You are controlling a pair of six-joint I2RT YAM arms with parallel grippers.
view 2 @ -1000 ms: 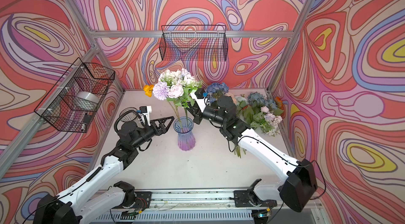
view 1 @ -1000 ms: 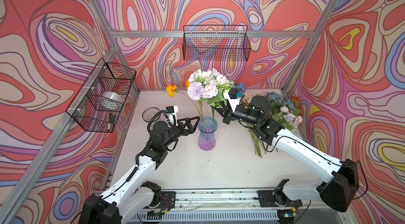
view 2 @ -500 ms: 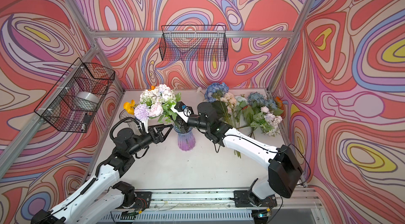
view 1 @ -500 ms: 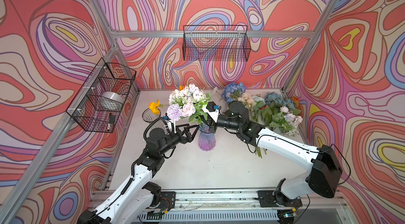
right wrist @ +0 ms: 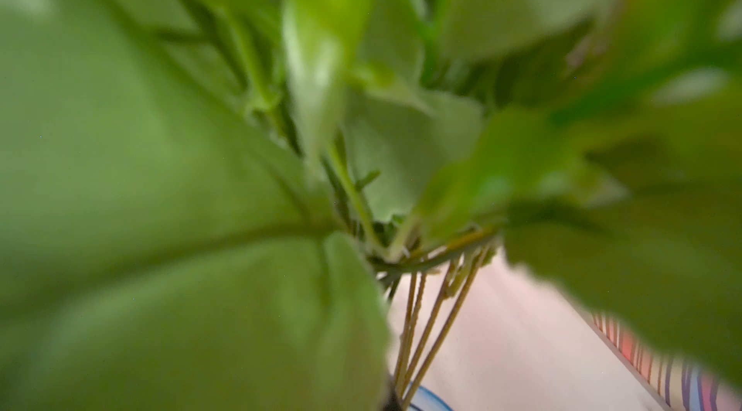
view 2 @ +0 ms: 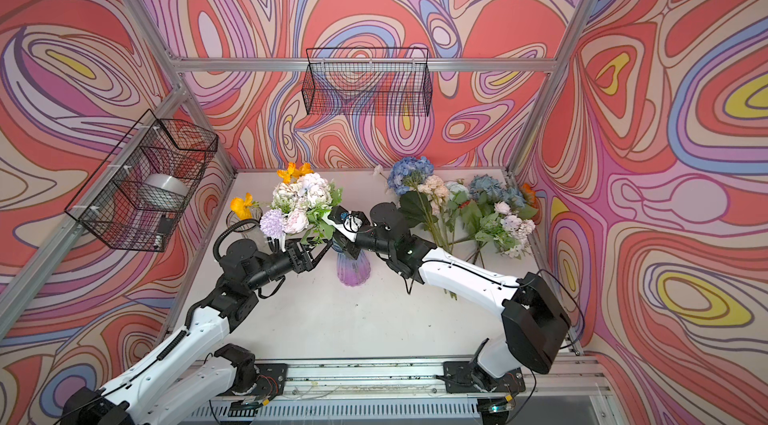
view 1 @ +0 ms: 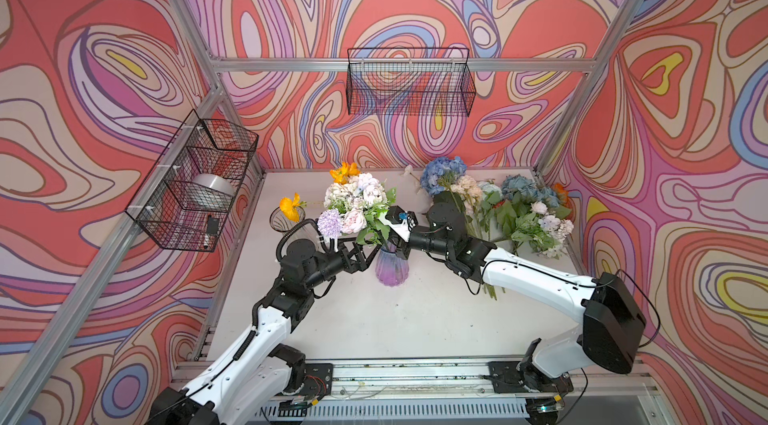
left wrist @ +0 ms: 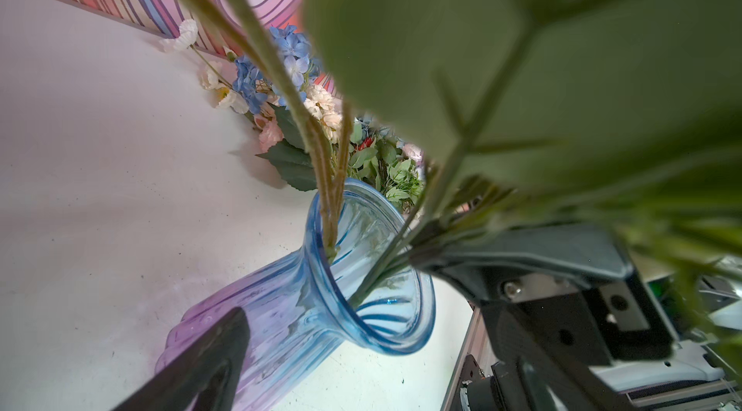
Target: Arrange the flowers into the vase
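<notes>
My right gripper moves down slightly toward the vase's opening next, easing the leaning bunch of flowers upright, and releases the stems, since their lower ends already reach inside.
The blue and purple glass vase stands mid-table. A pastel bunch of flowers rises over it, its green stems in the mouth. My right gripper is shut on those stems just above the rim. Orange poppies on thin tan stems also stand in the vase. My left gripper is open beside the vase's neck, its fingers just short of the glass. Blurred leaves fill the right wrist view.
More flowers lie at the back right: a blue hydrangea, peach roses, teal blooms and pastels. A clear glass stands left of the vase. Wire baskets hang on the walls.
My right gripper has carried the pastel bunch left and down, and its stems have gone into the vase. My left gripper, still open, has closed in on the vase's neck.
</notes>
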